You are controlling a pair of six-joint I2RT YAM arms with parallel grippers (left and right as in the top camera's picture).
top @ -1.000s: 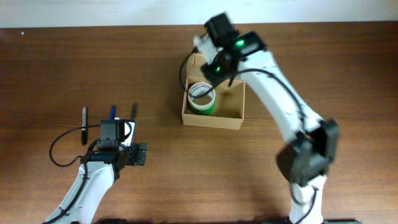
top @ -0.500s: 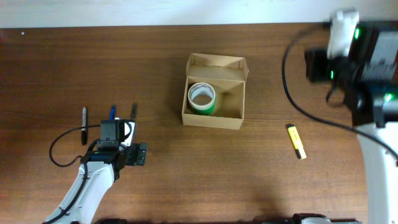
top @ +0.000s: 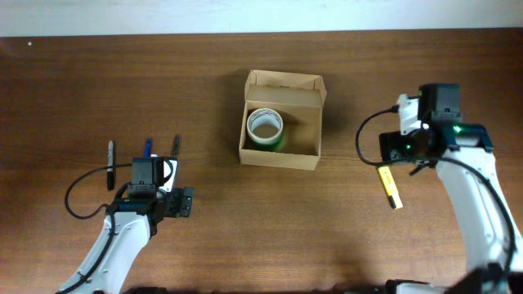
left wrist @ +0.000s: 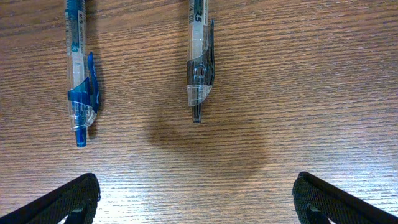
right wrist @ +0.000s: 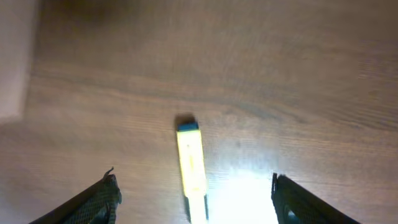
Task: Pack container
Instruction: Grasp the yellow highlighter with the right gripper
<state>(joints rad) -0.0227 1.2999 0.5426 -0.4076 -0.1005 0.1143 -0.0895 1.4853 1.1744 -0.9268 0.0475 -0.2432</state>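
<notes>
The yellow highlighter lies below, lined up with the gap between the open fingers, so my right gripper lowers onto the highlighter's body near its dark end and closes next.
The container, a tan cardboard box with its flap lid open at the far side, sits mid-table. A green tape roll stands in its left half. My right gripper is open and empty, right of the box and just above a yellow highlighter. In the right wrist view the highlighter lies between the open fingers of that gripper. My left gripper is open and empty at the front left. In the left wrist view this gripper sits just short of a blue pen and a black pen.
Three pens lie side by side at the left: a black marker, the blue pen and the black pen. The pale wall edge runs along the far side of the table.
My right arm left the box, swung far right, then came down over the yellow highlighter. The tape roll stays in the box. The left arm has not moved.
</notes>
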